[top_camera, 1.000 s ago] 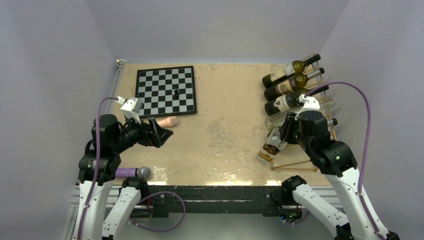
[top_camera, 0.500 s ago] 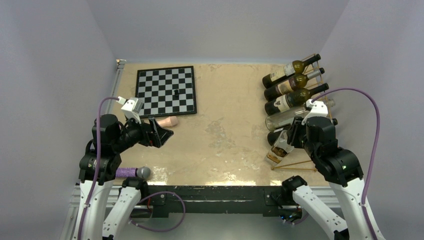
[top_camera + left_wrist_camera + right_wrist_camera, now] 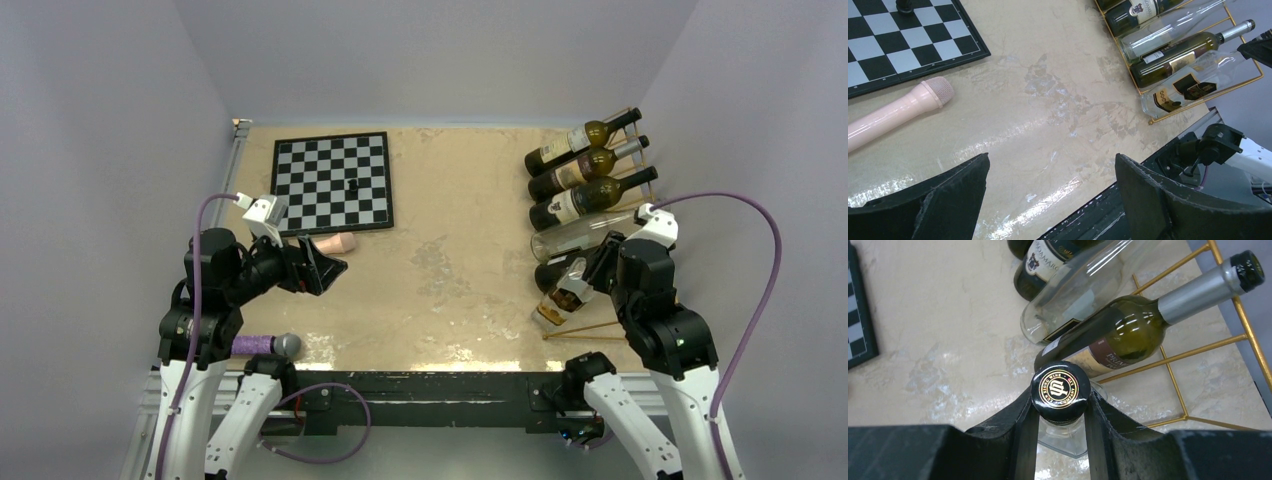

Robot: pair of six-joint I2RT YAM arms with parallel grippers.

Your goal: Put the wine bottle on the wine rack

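The robot's right gripper will next come down and back to release the bottle along the rack's near end (image 3: 600, 318) (image 3: 1163, 396), since that open slot is below and back from the gripper.
The wine bottle (image 3: 558, 298) is clear glass with a black-and-gold label and a black cap (image 3: 1060, 389). It lies tilted at the near end of the gold wire wine rack (image 3: 592, 327), beside a dark green bottle (image 3: 1120, 337). My right gripper (image 3: 598, 262) is shut on the bottle's neck just under the cap, as the right wrist view (image 3: 1061, 394) shows. The rack's rods (image 3: 1175, 358) run under the bottles. My left gripper (image 3: 330, 268) is open and empty over the table's near left, and its wrist view (image 3: 1050, 167) also shows the bottle (image 3: 1193, 86).
Several other bottles (image 3: 580, 165) lie on the rack's far part. A chessboard (image 3: 333, 182) with one dark piece (image 3: 351, 184) lies at the far left. A pink microphone (image 3: 337, 243) lies at its near edge. A purple microphone (image 3: 265, 345) sits by the left arm's base.
My right arm has moved right with the bottle. The bottle's base has slid right, from off the rack's near-left corner to lie over the rack. The left arm has not moved.
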